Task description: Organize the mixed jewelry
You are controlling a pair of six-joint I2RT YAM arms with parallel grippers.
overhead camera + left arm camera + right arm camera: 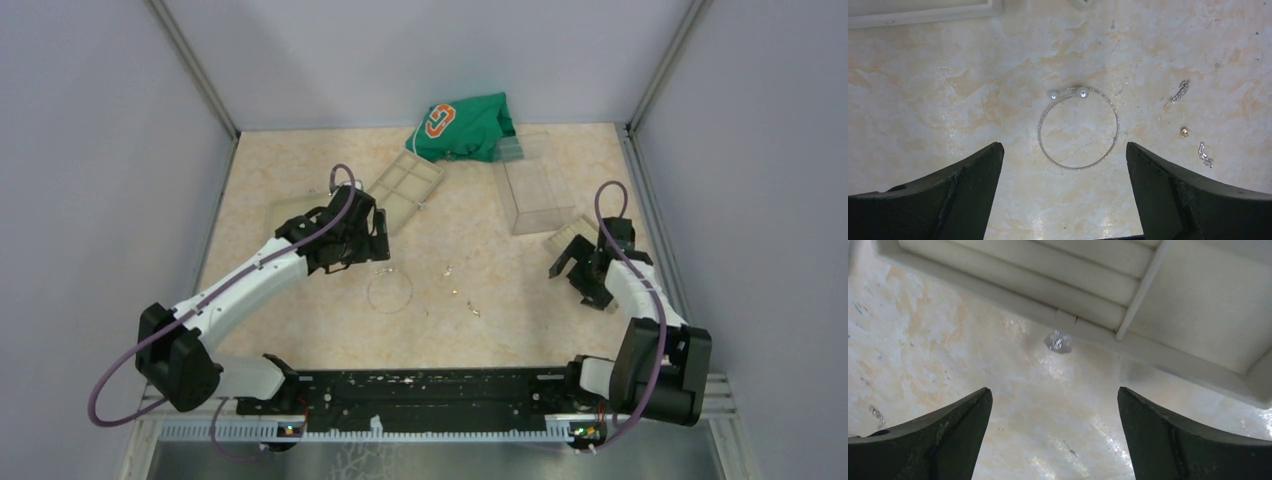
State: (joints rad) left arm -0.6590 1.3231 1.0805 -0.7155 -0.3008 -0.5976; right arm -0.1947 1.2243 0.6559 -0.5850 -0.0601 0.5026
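The middle, gold earring bit (455, 292) lies loose outside the trays, so my right gripper should go left in the top view, then down onto it.
A thin silvery hoop (1039, 131) with two pearl ends lies flat on the marbled table, just ahead of my left gripper (1063, 146), which is open and empty above it. In the top view the hoop (369, 291) lies right of the left gripper (362, 245). Three small earring bits (1180, 91) (1185, 132) (1205, 155) lie right of the hoop. My right gripper (1054, 390) is open and empty. A small crystal piece (1058, 341) lies ahead of it, beside a white tray's edge (1088, 327). In the top view the right gripper (575, 272) is at the right.
A clear plastic box (535, 195) stands at the back right. A compartmented tray (405, 187) and another tray (290, 210) lie behind the left gripper. A small tray (570, 232) lies by the right gripper. A green cloth with an orange logo (465, 125) lies at the back.
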